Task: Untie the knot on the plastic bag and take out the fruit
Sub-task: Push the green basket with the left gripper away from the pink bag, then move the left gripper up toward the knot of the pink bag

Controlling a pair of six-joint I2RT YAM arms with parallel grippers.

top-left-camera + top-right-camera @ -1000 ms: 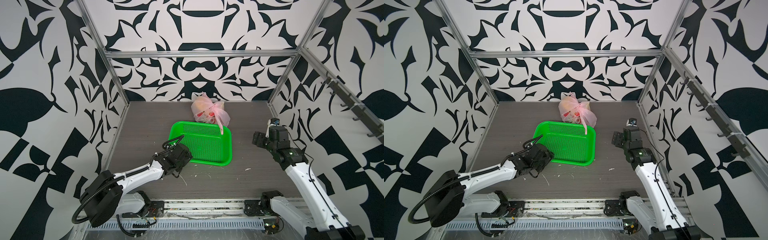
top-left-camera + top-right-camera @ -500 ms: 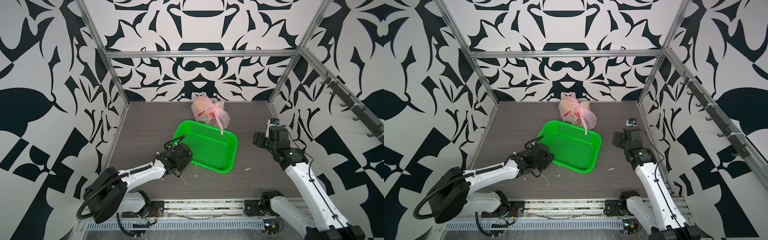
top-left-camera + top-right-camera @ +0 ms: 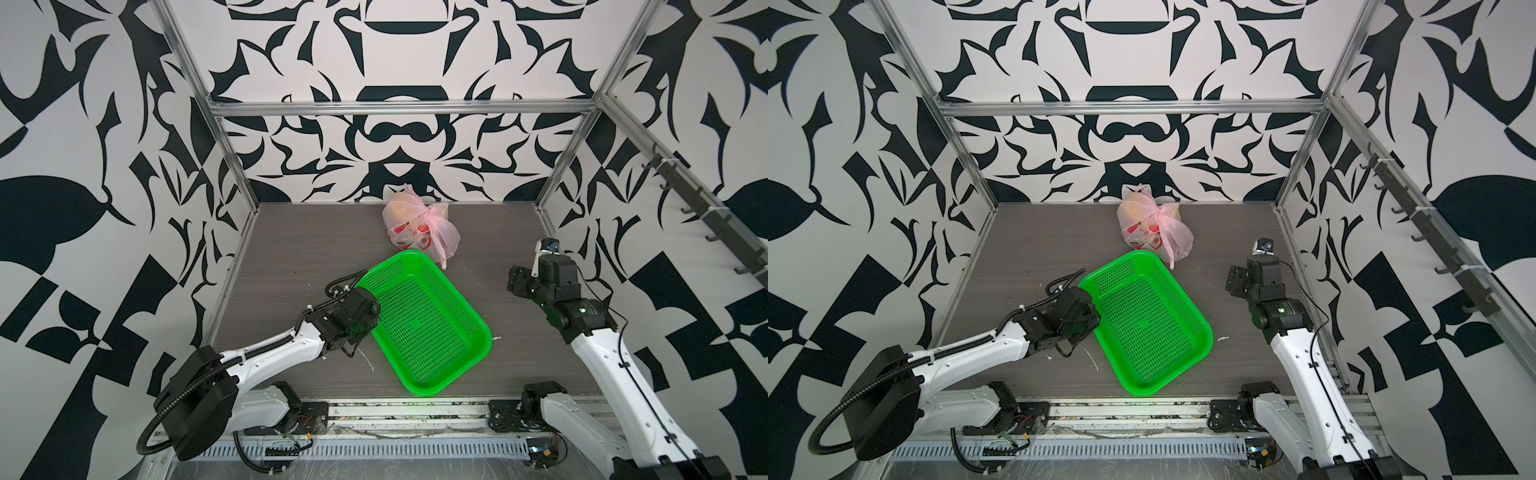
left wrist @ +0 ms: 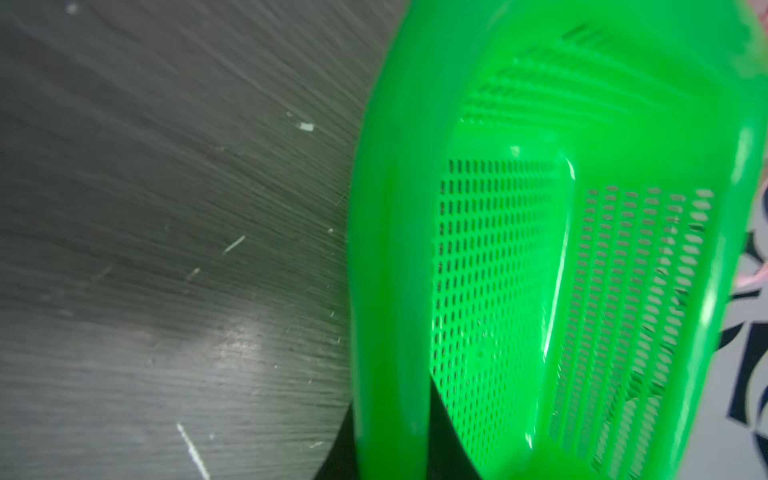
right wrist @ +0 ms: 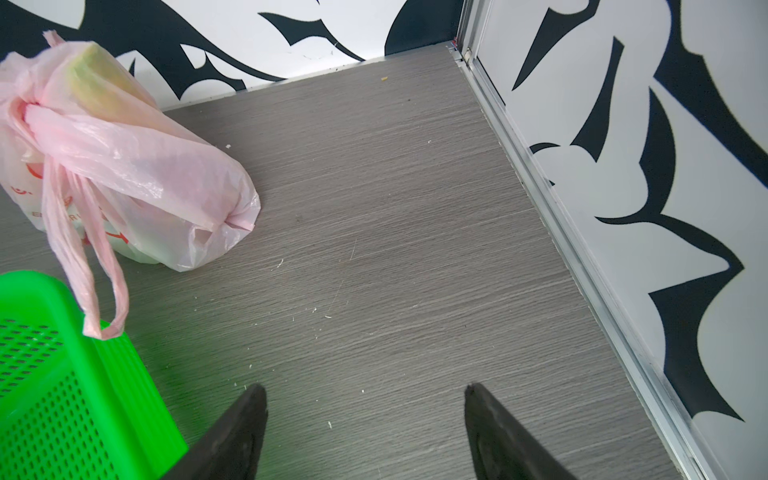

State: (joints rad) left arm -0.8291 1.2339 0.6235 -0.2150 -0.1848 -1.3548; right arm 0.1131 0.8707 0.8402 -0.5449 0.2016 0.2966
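The basket stands crooked, so my left gripper should next push the basket's rim outward, turn it straight on the tabletop just before the bag, then let go.
The pale pink plastic bag lies at the back middle of the table, its knot tied. A yellowish fruit shows dimly through the film; other fruit is hidden. One handle loop hangs over the corner of the green basket. My left gripper is shut on the basket's rim, one finger on either side. My right gripper stands open over bare table, right of the bag.
The grey wood-grain table carries small white crumbs. Patterned walls with aluminium frame rails close in the back and sides. A row of hooks lines the right wall.
My left gripper has closed on the basket's rim and swung the basket round, its near end going toward the front right. The bag and right arm have stayed put.
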